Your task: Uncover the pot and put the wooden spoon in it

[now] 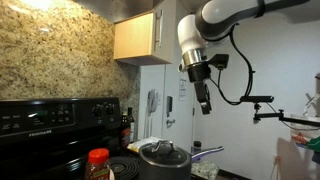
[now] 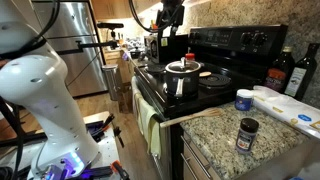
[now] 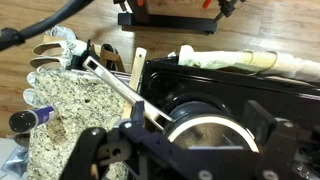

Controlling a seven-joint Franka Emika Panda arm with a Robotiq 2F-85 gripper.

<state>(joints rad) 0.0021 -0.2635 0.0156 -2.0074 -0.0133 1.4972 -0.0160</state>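
Observation:
Next, my gripper should lower outward over the pot and turn its fingers to straddle the lid's metal handle [image 1: 164, 146], since that handle sits below and outward of my gripper.
The dark grey pot [image 1: 163, 160] stands on the black stove with its lid on; it shows in both exterior views [image 2: 182, 78]. In the wrist view the pot [image 3: 205, 125] lies below my jaws, its lid rim showing as a pale ring, and its long metal handle [image 3: 108, 80] points toward the granite counter. The wooden spoon [image 3: 138, 68] lies on the stove edge beside that handle. My gripper [image 1: 203, 98] hangs high above the pot, open and empty. It also shows in an exterior view [image 2: 166, 18] and in the wrist view [image 3: 185, 150].
A red-capped jar [image 1: 97, 160] stands near the pot on the stove. The granite counter [image 2: 215, 130] holds a white-capped jar [image 2: 243, 100] and a dark spice jar [image 2: 247, 133]. Dark bottles [image 2: 283, 70] stand at the back. A wooden cabinet [image 1: 138, 38] hangs above.

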